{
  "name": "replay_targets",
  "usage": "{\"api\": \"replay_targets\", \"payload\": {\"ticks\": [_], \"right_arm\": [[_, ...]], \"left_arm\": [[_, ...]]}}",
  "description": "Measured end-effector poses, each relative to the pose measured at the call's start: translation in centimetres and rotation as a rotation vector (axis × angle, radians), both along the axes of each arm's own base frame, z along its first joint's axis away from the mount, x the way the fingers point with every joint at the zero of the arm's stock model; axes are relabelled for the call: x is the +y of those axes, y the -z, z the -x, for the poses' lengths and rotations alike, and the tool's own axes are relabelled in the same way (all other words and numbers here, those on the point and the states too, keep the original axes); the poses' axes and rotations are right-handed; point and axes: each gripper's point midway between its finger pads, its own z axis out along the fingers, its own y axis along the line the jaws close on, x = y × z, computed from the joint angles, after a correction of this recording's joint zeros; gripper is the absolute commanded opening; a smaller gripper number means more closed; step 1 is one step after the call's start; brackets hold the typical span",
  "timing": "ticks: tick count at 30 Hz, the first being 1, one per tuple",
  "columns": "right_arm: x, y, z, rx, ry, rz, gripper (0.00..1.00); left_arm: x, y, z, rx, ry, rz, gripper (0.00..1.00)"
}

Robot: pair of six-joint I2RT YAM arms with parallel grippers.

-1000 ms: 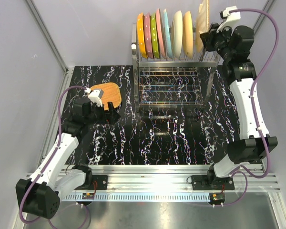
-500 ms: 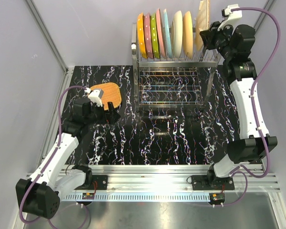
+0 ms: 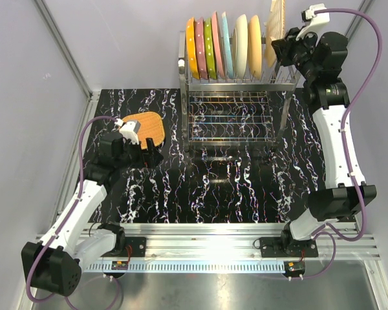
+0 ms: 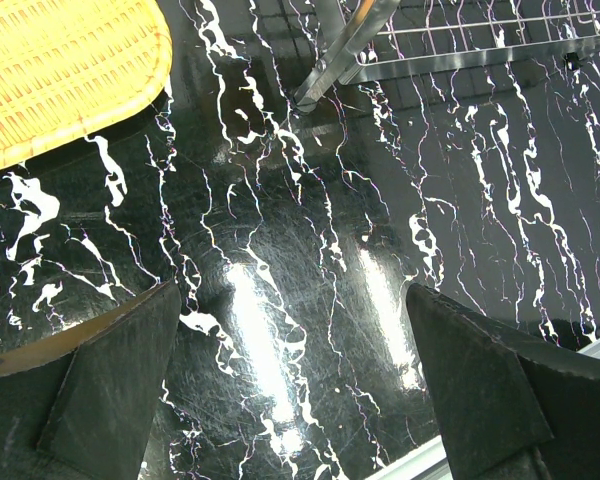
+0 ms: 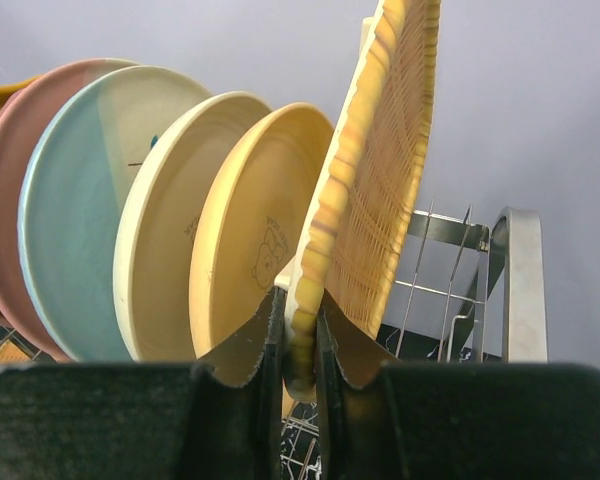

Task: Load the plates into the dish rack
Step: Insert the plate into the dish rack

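Note:
My right gripper will come down beside the tan plate next and let go of the wicker plate's lower rim, because the rack's open wires are just below the gripper.
The dish rack [image 3: 233,119] stands at the back of the table, with several plates [image 3: 220,45] on edge in its upper tier: orange, pink, green, light blue, cream and tan. My right gripper [image 3: 281,48] is shut on the rim of a woven wicker plate [image 3: 276,22] and holds it upright above the rack's right end. The right wrist view shows that wicker plate [image 5: 380,180] pinched between the jaws of the right gripper [image 5: 300,340], beside the tan plate [image 5: 245,220]. My left gripper [image 3: 152,152] hangs open over the table, next to a second wicker plate [image 3: 149,127].
The second wicker plate [image 4: 60,70] lies flat at the upper left of the left wrist view, apart from the open left gripper [image 4: 292,295]. The rack's foot and lower tier [image 4: 460,55] show at the top. A rack end post [image 5: 515,280] rises right of the held plate.
The right gripper with the wicker plate has shifted slightly up above the rack's right end. The left arm has not moved.

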Motion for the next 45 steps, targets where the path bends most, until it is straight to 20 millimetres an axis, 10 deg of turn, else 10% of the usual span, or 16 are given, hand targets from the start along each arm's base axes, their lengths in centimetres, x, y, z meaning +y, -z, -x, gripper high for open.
{"api": "replay_targets", "payload": {"ticks": [8, 19, 45], "right_arm": [[0.1, -1.4, 0.5, -0.025, -0.007, -0.002, 0.0], [0.0, 3.2, -0.9, 0.061, -0.006, -0.015, 0.0], [-2.0, 4.3, -0.6, 0.051, -0.017, 0.041, 0.14]], "left_arm": [[0.0, 0.0, 0.0, 0.0, 0.0, 0.0, 0.99], [0.0, 0.0, 0.0, 0.0, 0.0, 0.0, 0.99], [0.0, 0.1, 0.0, 0.005, 0.0, -0.001, 0.99]]}}
